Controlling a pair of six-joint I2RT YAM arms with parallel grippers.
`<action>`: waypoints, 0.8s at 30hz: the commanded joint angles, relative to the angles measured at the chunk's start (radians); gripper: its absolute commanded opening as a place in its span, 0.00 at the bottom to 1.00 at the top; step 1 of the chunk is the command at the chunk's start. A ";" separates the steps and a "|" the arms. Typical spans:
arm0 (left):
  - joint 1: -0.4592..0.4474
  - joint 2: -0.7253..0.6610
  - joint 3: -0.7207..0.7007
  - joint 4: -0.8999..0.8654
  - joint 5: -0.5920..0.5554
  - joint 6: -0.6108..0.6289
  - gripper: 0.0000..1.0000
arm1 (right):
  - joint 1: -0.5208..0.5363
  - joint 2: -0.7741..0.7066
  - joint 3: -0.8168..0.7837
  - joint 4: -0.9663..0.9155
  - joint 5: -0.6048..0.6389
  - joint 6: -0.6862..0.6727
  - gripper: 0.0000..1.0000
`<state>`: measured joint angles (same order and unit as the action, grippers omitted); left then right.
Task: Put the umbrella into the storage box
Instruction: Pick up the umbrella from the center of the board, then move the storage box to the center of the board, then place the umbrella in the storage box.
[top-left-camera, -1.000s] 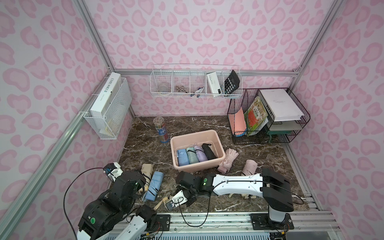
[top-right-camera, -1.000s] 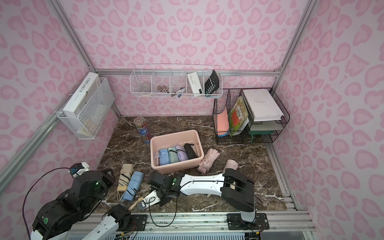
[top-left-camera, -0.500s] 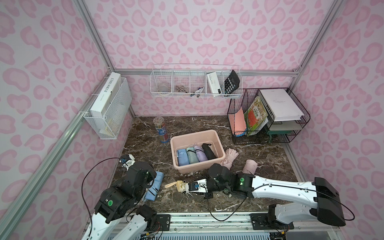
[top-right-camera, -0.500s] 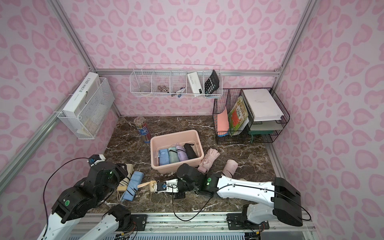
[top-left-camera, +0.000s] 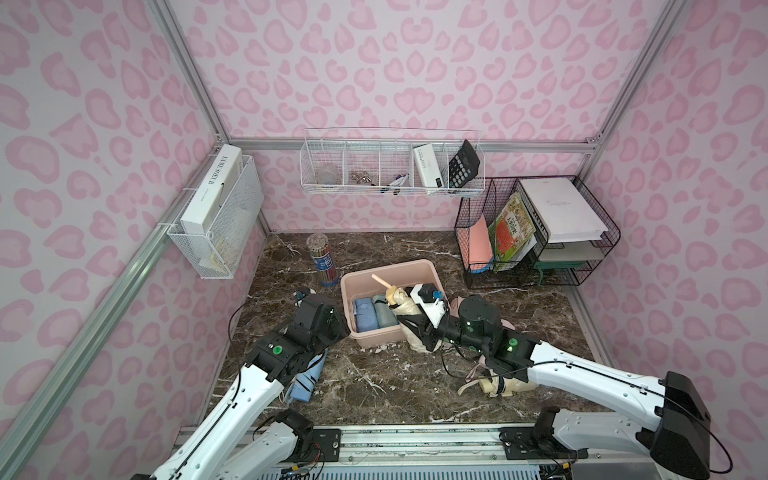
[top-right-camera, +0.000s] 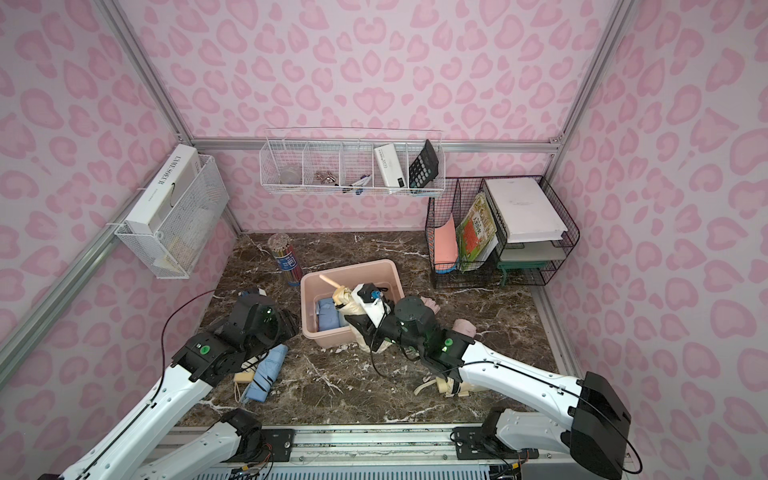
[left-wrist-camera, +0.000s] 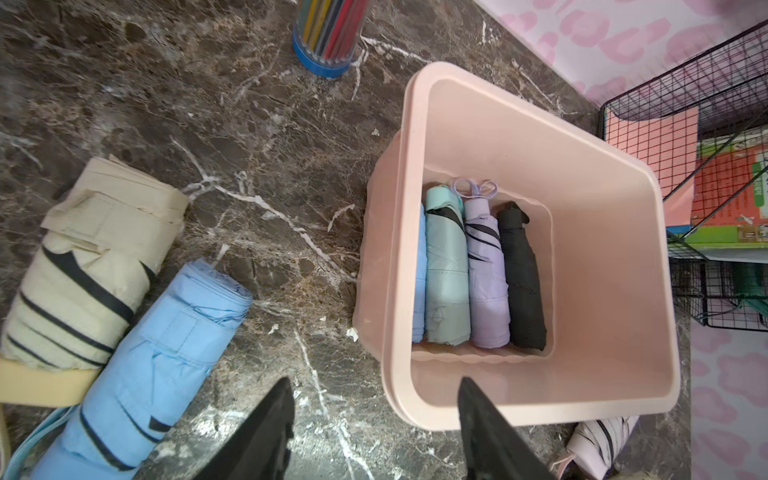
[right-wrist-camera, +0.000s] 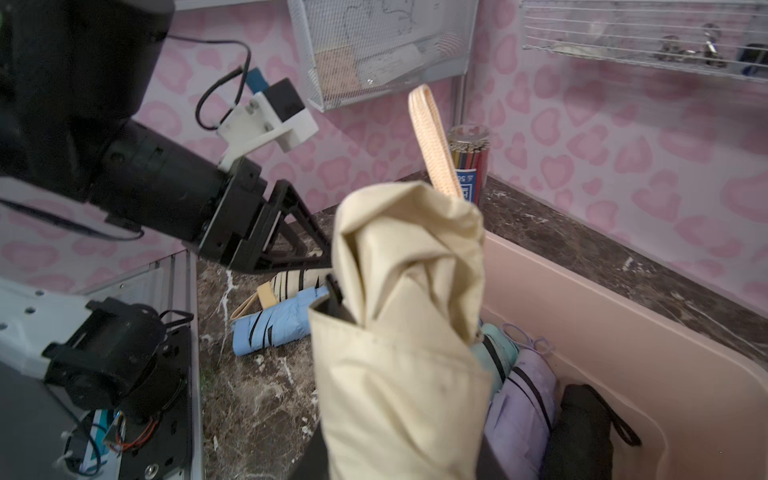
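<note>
My right gripper needs to move outward next, then down to let go on the box's blue umbrella (top-left-camera: 365, 314), which is outward below it, because the cream umbrella sticks out over the box's near rim.
My right gripper (top-left-camera: 409, 328) is shut on a cream folded umbrella (right-wrist-camera: 399, 316). It holds the umbrella tilted over the near edge of the peach-pink storage box (top-left-camera: 386, 268), strap end (top-left-camera: 380, 279) up and pointing over the box. Blue, teal (left-wrist-camera: 446, 270), lilac (left-wrist-camera: 486, 270) and black (left-wrist-camera: 521, 282) folded umbrellas lie side by side inside the box (left-wrist-camera: 519, 99). My left gripper (left-wrist-camera: 374, 382) is open and holds nothing. It hovers at the box's near left corner (top-left-camera: 332, 324), one finger over the rim and one over the table.
A light blue umbrella (left-wrist-camera: 158, 365) and a cream striped one (left-wrist-camera: 83, 282) lie left of the box. Pink (top-right-camera: 463, 328) and cream (top-left-camera: 498, 384) umbrellas lie under my right arm. A pencil tub (top-left-camera: 324, 259) stands behind the box, a black wire rack (top-left-camera: 536, 232) at back right.
My right arm carried the cream umbrella from the table's front up to the box's near edge. My left gripper moved in to the box's left side and opened wider.
</note>
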<state>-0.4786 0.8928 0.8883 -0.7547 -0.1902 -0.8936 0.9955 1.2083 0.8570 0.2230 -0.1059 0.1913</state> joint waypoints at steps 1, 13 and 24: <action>0.034 0.048 -0.012 0.106 0.088 0.065 0.67 | -0.033 0.031 0.071 -0.005 0.032 0.166 0.11; 0.156 0.245 -0.015 0.250 0.284 0.236 0.65 | -0.130 0.263 0.344 -0.206 -0.021 0.376 0.10; 0.157 0.354 0.044 0.187 0.348 0.291 0.34 | -0.147 0.452 0.441 -0.189 -0.119 0.467 0.09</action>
<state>-0.3187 1.2461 0.9321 -0.5602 0.1093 -0.6327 0.8459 1.6409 1.2747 0.0017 -0.1932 0.6106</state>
